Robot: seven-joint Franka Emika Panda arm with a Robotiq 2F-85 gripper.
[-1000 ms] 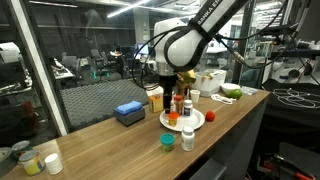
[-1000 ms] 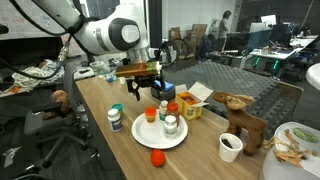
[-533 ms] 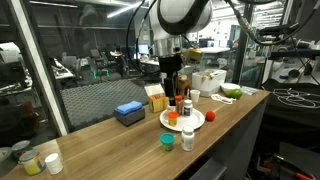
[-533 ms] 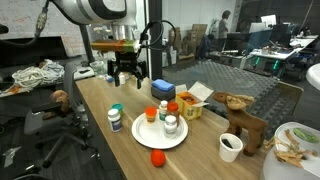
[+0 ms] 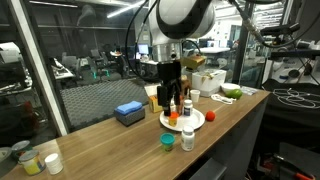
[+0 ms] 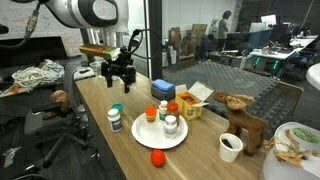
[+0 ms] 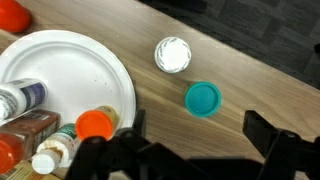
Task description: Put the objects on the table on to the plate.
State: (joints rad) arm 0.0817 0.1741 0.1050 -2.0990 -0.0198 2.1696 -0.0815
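My open gripper moves down onto the jar's teal lid [image 5: 167, 137] [image 7: 202, 98] next, one finger to each side, since that jar still stands on the tabletop beside the plate.
A white plate [image 5: 196, 122] sits on the wooden table and shows in both exterior views [image 6: 146, 140] and in the wrist view [image 7: 70, 75]. Several small bottles stand on it [image 6: 163, 116]. Beside the plate stand a teal-lidded jar [image 5: 166, 142] and a white-capped bottle [image 5: 188, 138]; from above they show as a teal lid [image 7: 202, 98] and a white cap [image 7: 173, 55]. A red ball [image 6: 156, 157] lies off the plate's other side. My gripper [image 6: 118, 76] hangs open and empty above the table beside the plate; its fingers [image 7: 200, 140] frame the teal lid.
A dark box with a blue top [image 5: 129, 112] lies on the table. An orange item and a small open carton [image 6: 192, 101] stand beside the plate. A stuffed toy animal, a white cup [image 6: 230, 146] and a plate of scraps [image 6: 292, 142] are at one end. A glass partition runs along the table's far edge.
The arm has swung the open gripper away from over the plate, towards the teal-lidded jar's side. The bottles and lids have not moved.
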